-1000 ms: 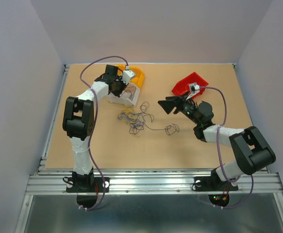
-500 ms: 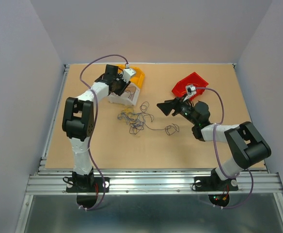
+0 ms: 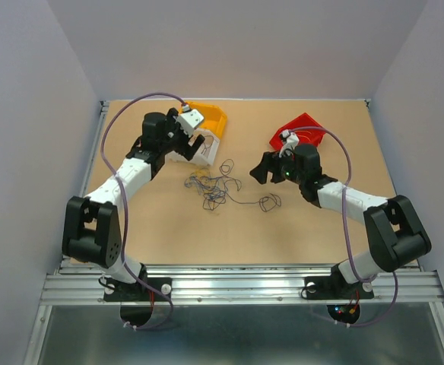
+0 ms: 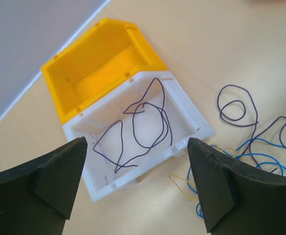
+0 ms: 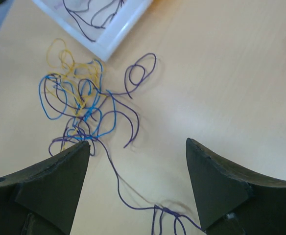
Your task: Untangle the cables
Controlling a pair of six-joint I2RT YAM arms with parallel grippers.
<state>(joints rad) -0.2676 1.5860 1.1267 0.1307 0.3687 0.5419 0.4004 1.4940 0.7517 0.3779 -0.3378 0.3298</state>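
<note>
The purple cable point(image 5: 114, 172) has a part beside the purple loop that lies below and back from my right gripper. I will move my right gripper down and back onto it next, clear of the tangle.
The cables form a thin tangle point(image 3: 210, 186) of purple, blue and yellow strands mid-table, with a purple loop point(image 3: 270, 203) trailing right. In the right wrist view the tangle point(image 5: 79, 103) lies ahead to the left, and a purple strand point(image 5: 114, 172) runs between the fingers of my open right gripper point(image 5: 137, 142), untouched. My right gripper point(image 3: 264, 167) hovers right of the tangle. One loose purple cable point(image 4: 148, 122) lies inside the white bin point(image 4: 202, 132). My left gripper point(image 4: 135, 141) stands wide open above that bin, holding nothing. From above, the left gripper point(image 3: 185, 138) is over the white bin point(image 3: 199, 156).
A yellow bin point(image 4: 84, 63) butts against the white bin's far side; it appears as the yellow bin point(image 3: 210, 118) at the back. A red bin point(image 3: 302, 131) sits behind my right arm. Table edges and rails frame the board.
My left gripper has opened and its arm has risen above the white bin, leaving a purple cable in it. The right gripper moved down and stayed open.
</note>
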